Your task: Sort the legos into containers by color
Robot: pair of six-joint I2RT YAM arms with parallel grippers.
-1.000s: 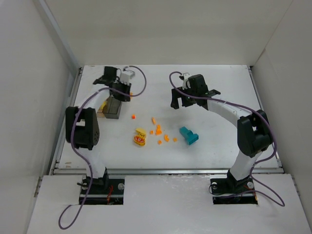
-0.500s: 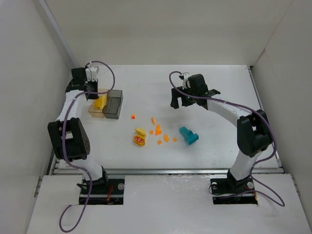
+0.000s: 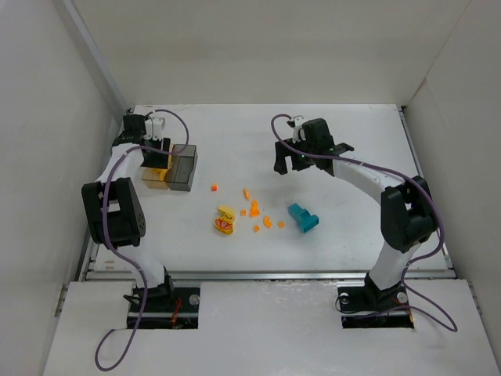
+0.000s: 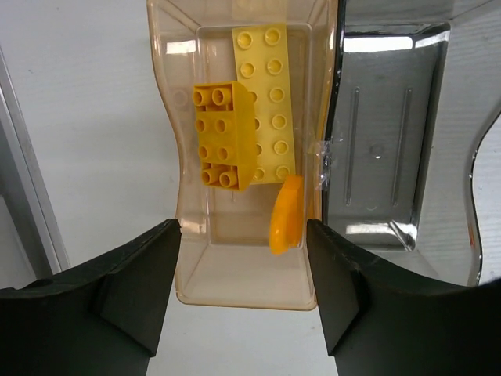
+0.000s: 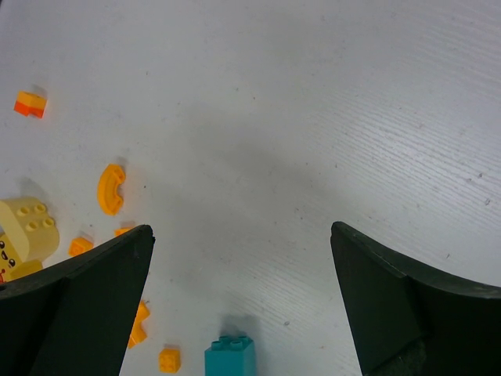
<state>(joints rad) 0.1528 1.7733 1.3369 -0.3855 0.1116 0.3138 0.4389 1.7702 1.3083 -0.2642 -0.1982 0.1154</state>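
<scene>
My left gripper should go to the right in the top view, past the grey container, then down onto the yellow-and-orange lego, as the lego lies alone.
My left gripper (image 3: 155,151) (image 4: 243,229) hangs open over the near end of the amber container (image 3: 155,174) (image 4: 188,258). Nothing is between its fingers. Inside that container lie two yellow bricks (image 4: 270,102) and a curved orange piece (image 4: 286,223) against the right wall. The smoky grey container (image 3: 182,166) (image 4: 383,141) adjoins it and looks empty. My right gripper (image 3: 291,164) (image 5: 241,231) is wide open above bare table. The teal block (image 3: 303,218) (image 5: 230,356), a yellow piece with red marks (image 3: 225,221) (image 5: 23,227) and several orange bits (image 3: 254,210) (image 5: 111,188) lie mid-table.
A lone orange bit (image 3: 214,187) (image 5: 30,103) lies between the containers and the pile. White walls close in the table on the left, right and far sides. A metal rail (image 3: 266,274) runs along the near edge.
My left arm has swung left from over the grey box to the amber container, and its jaws have opened. The right arm has not moved.
</scene>
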